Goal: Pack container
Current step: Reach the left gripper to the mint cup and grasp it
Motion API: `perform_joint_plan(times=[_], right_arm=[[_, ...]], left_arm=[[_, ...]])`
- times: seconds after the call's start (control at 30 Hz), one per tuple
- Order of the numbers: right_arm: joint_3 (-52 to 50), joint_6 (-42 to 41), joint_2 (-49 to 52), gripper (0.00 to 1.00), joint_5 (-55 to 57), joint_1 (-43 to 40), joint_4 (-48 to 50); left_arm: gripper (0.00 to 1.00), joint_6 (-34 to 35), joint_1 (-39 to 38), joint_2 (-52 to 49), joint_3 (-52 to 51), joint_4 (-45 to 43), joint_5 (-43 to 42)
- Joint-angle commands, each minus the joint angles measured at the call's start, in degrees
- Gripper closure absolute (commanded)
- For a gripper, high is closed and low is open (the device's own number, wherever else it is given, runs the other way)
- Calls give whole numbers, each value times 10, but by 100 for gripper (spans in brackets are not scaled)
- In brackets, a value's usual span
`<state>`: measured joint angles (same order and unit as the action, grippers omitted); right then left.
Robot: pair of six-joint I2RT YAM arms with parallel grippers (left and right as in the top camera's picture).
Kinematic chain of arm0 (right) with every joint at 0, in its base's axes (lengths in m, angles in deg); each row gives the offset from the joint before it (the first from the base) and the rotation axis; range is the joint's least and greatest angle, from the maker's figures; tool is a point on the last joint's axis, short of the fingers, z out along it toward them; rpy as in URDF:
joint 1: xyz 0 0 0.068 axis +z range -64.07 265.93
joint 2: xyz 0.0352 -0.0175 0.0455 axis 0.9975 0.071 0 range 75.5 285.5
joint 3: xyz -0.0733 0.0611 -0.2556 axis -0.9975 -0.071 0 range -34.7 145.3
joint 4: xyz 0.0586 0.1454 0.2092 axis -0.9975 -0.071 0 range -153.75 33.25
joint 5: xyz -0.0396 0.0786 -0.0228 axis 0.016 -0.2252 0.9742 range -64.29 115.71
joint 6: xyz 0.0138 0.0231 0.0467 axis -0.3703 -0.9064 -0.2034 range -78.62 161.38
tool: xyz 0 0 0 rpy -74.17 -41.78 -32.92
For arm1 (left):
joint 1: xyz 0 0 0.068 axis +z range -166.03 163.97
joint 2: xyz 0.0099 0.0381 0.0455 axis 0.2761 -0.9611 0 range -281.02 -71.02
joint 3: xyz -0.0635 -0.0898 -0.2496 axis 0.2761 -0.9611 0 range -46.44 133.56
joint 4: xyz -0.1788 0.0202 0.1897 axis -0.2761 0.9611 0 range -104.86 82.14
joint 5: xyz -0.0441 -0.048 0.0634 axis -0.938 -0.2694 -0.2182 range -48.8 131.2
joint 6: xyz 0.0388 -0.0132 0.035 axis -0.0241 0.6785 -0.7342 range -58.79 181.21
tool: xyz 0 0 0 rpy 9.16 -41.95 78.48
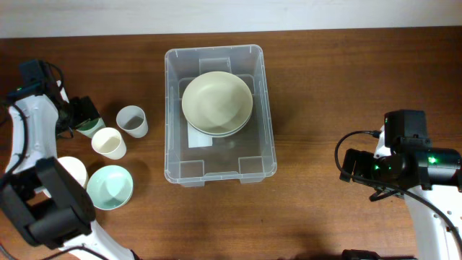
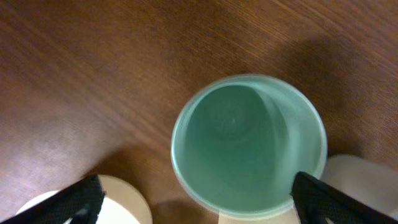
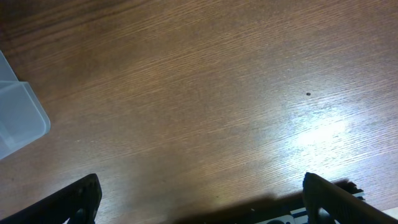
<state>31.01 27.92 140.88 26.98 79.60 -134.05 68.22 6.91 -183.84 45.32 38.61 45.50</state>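
The mint-green cup has its empty opening facing up, so the robot's left gripper needs to go down with one finger inside the cup and one outside, and close on the cup's side.
The clear plastic container (image 1: 173,108) stands mid-table with a white label (image 1: 201,139) on its floor. Stacked pale bowls (image 1: 216,102) lie inside it. Far to the left, my left gripper (image 1: 84,118) hovers open over a mint-green cup (image 1: 92,129). From the left wrist, that cup (image 2: 249,146) is seen from straight above, empty and upright. The left gripper (image 2: 199,202) has its black fingertips (image 2: 81,199) spread wider than the cup's near rim. My right gripper (image 1: 354,165) is open over bare wood on the right, and its wrist view shows the gripper (image 3: 199,199) holding nothing.
Left of the container stand a grey cup (image 1: 132,120), a cream cup (image 1: 108,143), a white cup (image 1: 71,172) and a mint bowl (image 1: 110,186). Pale rims (image 2: 124,202) crowd the green cup. A corner of the container (image 3: 18,118) shows at the left edge of the right wrist view.
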Motion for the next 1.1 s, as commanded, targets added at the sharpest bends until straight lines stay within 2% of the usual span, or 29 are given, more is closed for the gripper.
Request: perform_joint_plan(times=[0.0,0.13,0.17,0.3,0.33,0.4,0.47,0.53,0.7,0.87,1.07], right_arm=[[-2,0,-1,1,9,3,0],[-2,2,-1,1,9,3,0],[-2,2,-1,1,9,3,0],[-2,2,-1,1,10,3,0],[-2,2,-1,1,10,3,0],[-2,2,-1,1,10,3,0],[-2,2,-1,1,11,3,0],[-2,2,-1,1,11,3,0],[-2,2,-1,1,12,3,0],[-2,2,-1,1,11,3,0],[-2,2,-1,1,12,3,0]], left_arm=[[6,3,2,-30,4,-13,-9],[7,3,2,-56,4,-25,-9],[11,3,2,-61,4,-28,-9],[48,3,2,-65,4,-34,-9],[53,3,2,-65,4,-36,-9],[58,3,2,-65,4,-37,-9],[75,3,2,-65,4,-35,-14],[79,3,2,-65,4,-35,-18],[80,3,2,-65,4,-36,-18],[100,3,2,-65,5,-40,-18],[100,3,2,-64,17,-40,-18]])
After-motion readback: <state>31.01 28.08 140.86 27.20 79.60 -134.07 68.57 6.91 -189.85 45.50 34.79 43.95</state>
